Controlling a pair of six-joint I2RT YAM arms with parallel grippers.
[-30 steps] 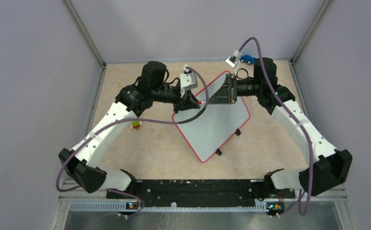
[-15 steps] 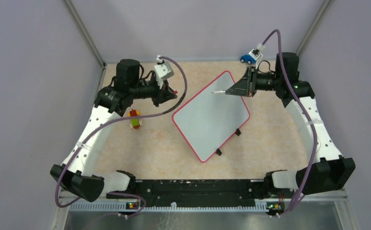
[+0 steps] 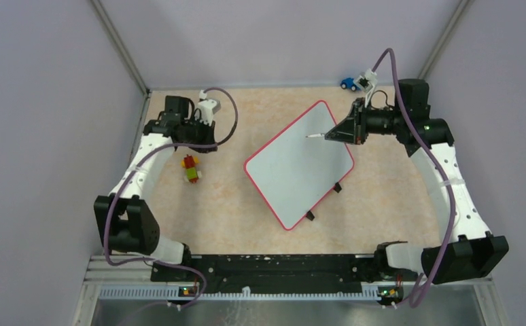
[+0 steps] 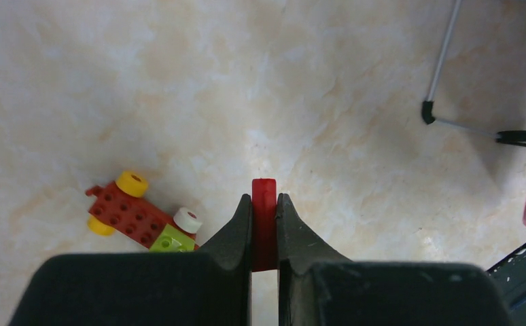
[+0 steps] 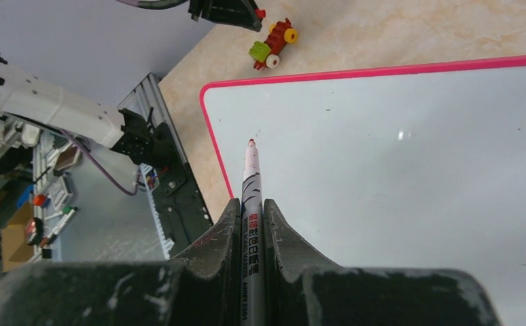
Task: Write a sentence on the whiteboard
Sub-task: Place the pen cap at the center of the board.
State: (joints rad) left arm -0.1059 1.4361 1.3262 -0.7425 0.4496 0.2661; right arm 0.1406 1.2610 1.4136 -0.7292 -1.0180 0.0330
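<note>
The clear spot on the tabletop beside the brick toy is below my left gripper. My left gripper will move down and back to it next to free the cap.
The whiteboard (image 3: 300,170) lies tilted in the middle of the table, white with a red-pink frame and two black feet. It is blank; no sentence shows on it. My right gripper (image 3: 336,133) is shut on a white marker (image 3: 314,136), whose bare red tip hangs over the board's far corner. In the right wrist view the marker (image 5: 250,170) sticks out between my fingers (image 5: 230,217) above the board (image 5: 396,170). My left gripper (image 3: 196,138) is far left of the board, shut on the marker's red cap (image 4: 264,189).
A red, yellow and green brick toy (image 3: 191,168) lies left of the board, just under my left gripper; it also shows in the left wrist view (image 4: 138,214). A blue toy car (image 3: 348,83) sits at the back wall. Grey walls enclose the table.
The two grippers were together over the board's far corner; they have pulled apart. The left arm swung far left with the cap, the right drew back right with the uncapped marker.
</note>
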